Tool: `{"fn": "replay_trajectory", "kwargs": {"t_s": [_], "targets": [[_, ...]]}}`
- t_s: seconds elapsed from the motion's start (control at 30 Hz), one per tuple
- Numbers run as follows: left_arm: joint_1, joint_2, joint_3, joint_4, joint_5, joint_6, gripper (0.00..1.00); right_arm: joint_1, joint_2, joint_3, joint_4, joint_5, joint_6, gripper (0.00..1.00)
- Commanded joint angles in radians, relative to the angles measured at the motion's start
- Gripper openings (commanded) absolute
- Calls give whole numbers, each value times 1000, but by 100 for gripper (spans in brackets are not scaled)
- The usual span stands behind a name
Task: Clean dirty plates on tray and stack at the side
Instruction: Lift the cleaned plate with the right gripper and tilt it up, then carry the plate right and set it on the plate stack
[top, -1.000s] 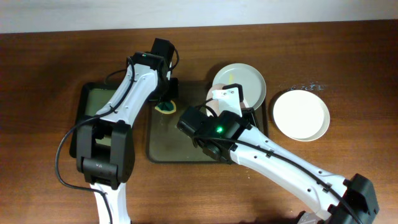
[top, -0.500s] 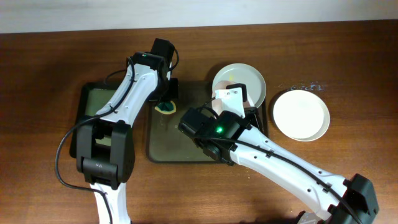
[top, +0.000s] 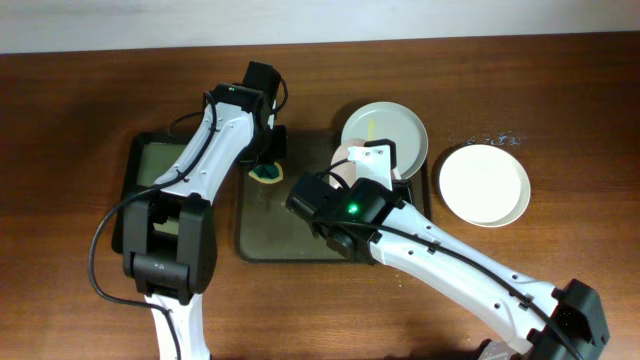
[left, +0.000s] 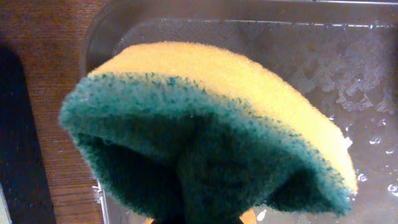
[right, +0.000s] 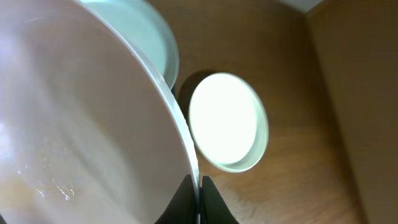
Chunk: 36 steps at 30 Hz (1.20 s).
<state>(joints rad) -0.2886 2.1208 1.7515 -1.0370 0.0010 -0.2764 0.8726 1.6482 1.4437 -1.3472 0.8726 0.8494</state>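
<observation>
My right gripper holds the tilted plate and will next swing to the right in the overhead view, then lower it onto the clean white plate (top: 485, 185), because that one is beside the tray.
My right gripper (right: 199, 190) is shut on the rim of a tilted plate (right: 93, 124), pale pink, held over the tray's (top: 300, 225) right end. In the overhead view my right wrist (top: 375, 160) hides most of this plate. A pale mint plate (top: 390, 125) lies behind it at the tray's far right corner and also shows in the right wrist view (right: 146, 37). A clean white plate (top: 485, 185) (right: 228, 121) sits on the table to the right. My left gripper (top: 268, 160) is shut on a yellow-green sponge (left: 205, 124) (top: 268, 177) over the wet tray's far left end.
A smaller black tray (top: 135, 175) with a greenish inside stands left of the big tray. Small bits or droplets (top: 490, 140) lie on the wood behind the white plate. The table's far edge runs along the top.
My right wrist has shifted slightly to the right with the held plate. The left arm and sponge have not moved.
</observation>
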Motion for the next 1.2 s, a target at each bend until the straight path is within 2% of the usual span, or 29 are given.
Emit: {"fn": "replay_trajectory", "kwargs": {"t_s": [0.0,0.17,0.5,0.7,0.87,0.97,1.17], "targets": [[-2,0,13,-5,3,16,0,-25,-24,19,11,-129,24,4],[-1,0,13,-6,3,16,0,-129,-24,19,23,-275,1,4],[-1,0,13,-10,3,16,0,-436,-24,19,170,-697,-318,4],[8,0,13,-16,3,16,0,-718,-24,19,202,-975,-458,4],[8,0,13,-13,3,16,0,-979,-24,19,176,-1018,-494,4],[8,0,13,-13,3,16,0,-1109,-23,9,171,-916,-488,4],[8,0,13,-13,3,16,0,-1266,-21,-92,237,-856,-476,4]]}}
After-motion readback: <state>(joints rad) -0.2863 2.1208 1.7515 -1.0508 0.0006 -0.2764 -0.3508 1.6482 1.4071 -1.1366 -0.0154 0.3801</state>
